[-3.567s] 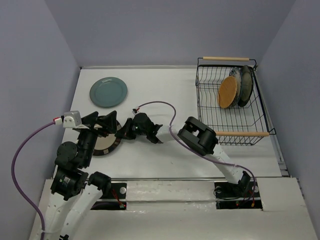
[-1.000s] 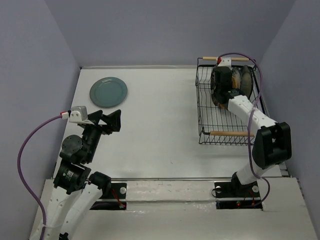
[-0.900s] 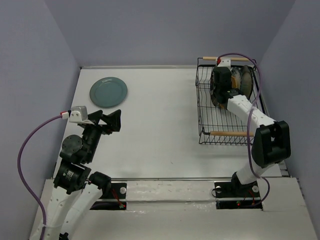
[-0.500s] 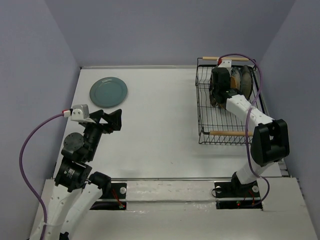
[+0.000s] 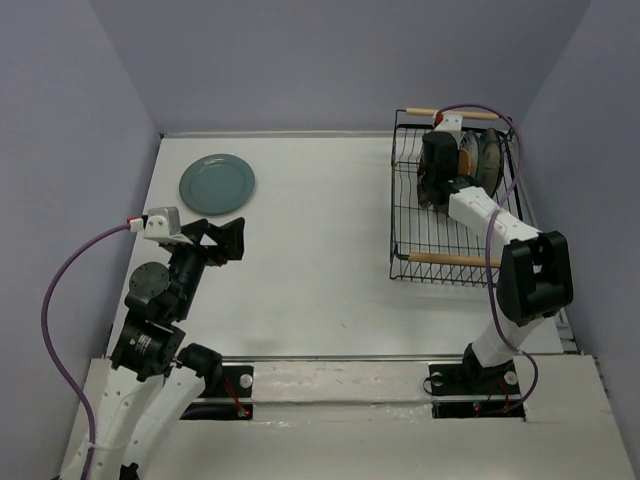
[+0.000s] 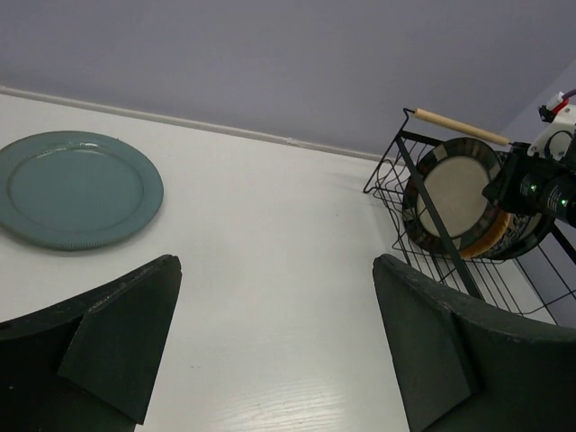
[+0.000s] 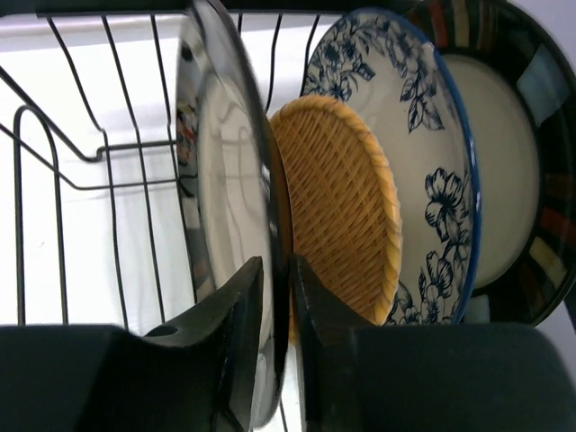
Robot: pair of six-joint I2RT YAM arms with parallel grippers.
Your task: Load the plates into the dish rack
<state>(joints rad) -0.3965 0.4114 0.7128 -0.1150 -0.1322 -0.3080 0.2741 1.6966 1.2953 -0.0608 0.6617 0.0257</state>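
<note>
The left gripper lowers outward and rolls to straddle the teal plate's near rim (image 5: 208,212) (image 6: 72,245) next, since the teal plate lies flat, below and outward of the gripper.
The plain teal plate (image 5: 217,184) lies flat at the table's far left, also in the left wrist view (image 6: 76,187). The black wire dish rack (image 5: 440,259) stands at the far right. In it, upright, are the woven orange-tan plate (image 7: 337,207), the white-and-blue floral plate (image 7: 423,180) and a striped-rimmed plate (image 7: 504,180). My right gripper (image 7: 274,279) is inside the rack (image 5: 437,185), opening at the rim of the second striped-rimmed plate (image 7: 225,162), which stands upright beside the orange one (image 6: 454,193). My left gripper (image 5: 225,240) is open and empty over bare table (image 6: 274,333).
The rack's wires (image 7: 54,135) run close to my right fingers. The rack's far wooden handle (image 6: 454,126) is near the back wall. Purple-grey walls close in the table on three sides.
The striped-rimmed plate that lay by my left gripper is now in the rack, being let go by my right gripper. In the last second the rack's near end shifted left and back. The left arm barely moved.
</note>
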